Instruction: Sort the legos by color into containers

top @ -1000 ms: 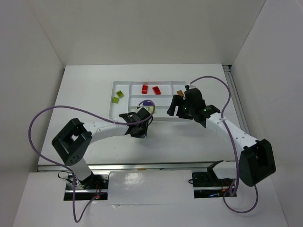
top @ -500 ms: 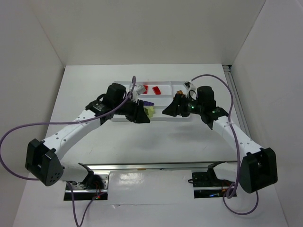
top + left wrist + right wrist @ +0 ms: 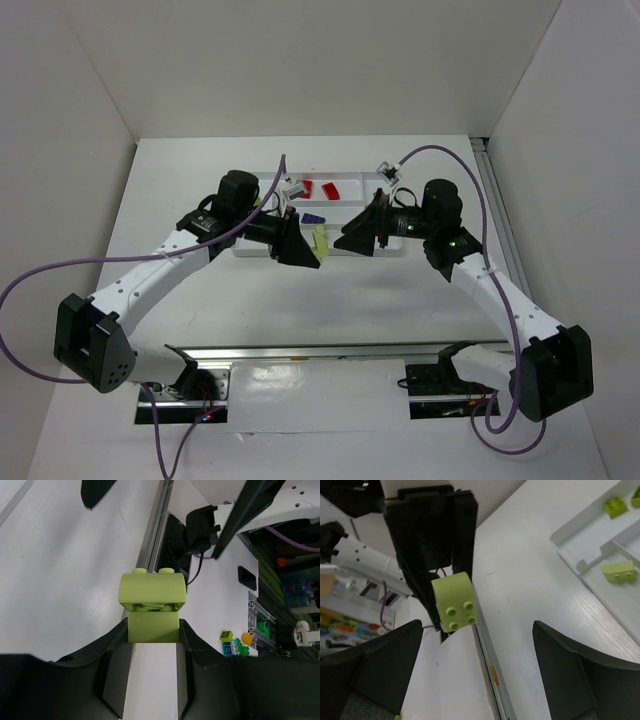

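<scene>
I should let my right gripper pull one lego off the other in my left gripper next, because the two are still stuck together and it's too early to move my left gripper down and outward to release its lego in the tray's front section.
My left gripper is shut on a yellow-green lego and holds it in the air just in front of the white tray. In the left wrist view the lego sits between the fingertips of this gripper. My right gripper is open and empty, and faces the left one a short way off. Its wrist view shows the held lego ahead. Two red legos and a dark purple one lie in the tray. Other yellow-green legos lie in tray compartments.
Both arms hang over the tray's front edge and hide part of it. White walls close the table at the back and both sides. A metal rail runs along the near edge. Loose coloured bricks lie off the table.
My left arm has risen from the table with the yellow-green lego and turned towards the right gripper. The right gripper has turned to face it and stands open.
</scene>
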